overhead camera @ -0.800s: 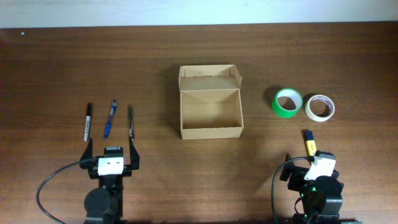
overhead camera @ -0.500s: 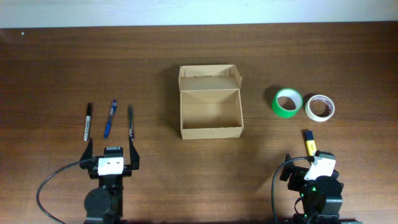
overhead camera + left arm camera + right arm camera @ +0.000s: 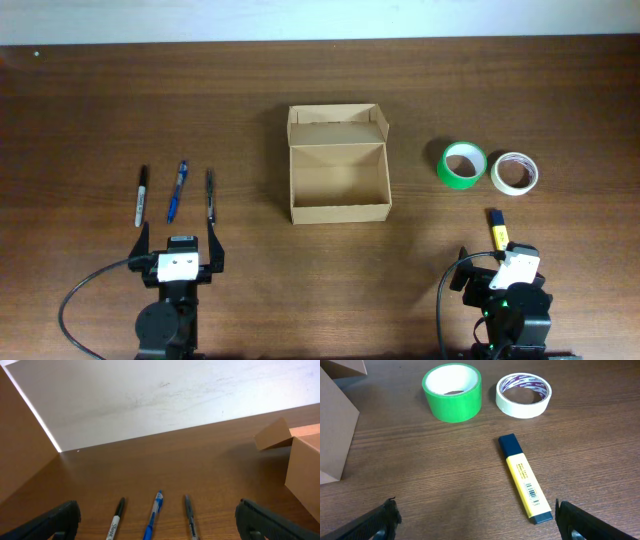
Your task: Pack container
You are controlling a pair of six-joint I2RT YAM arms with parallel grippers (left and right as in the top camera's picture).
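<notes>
The green roll's hole opens upward, so next my right gripper will lift outward past the highlighter, then lower onto the green tape roll's side (image 3: 483,164) (image 3: 478,384) facing the white roll.
The container (image 3: 338,176) is a tan cardboard box at the table's middle, open, its flap lid folded back, nothing visible inside. Its edge shows in the left wrist view (image 3: 305,467) and the right wrist view (image 3: 335,425). My left gripper (image 3: 179,240) is open and empty, just short of three pens: a black marker (image 3: 115,520), a blue pen (image 3: 154,512) and a grey pen (image 3: 190,515). My right gripper (image 3: 500,262) is open and empty, just in front of a yellow highlighter (image 3: 524,477). A green tape roll (image 3: 452,392) and a white tape roll (image 3: 523,395) lie beyond it.
The wooden table (image 3: 100,110) ends at a white wall strip along the far edge (image 3: 320,20). The pens lie left of the box (image 3: 173,192), the tape rolls (image 3: 463,164) and highlighter (image 3: 496,228) right of it.
</notes>
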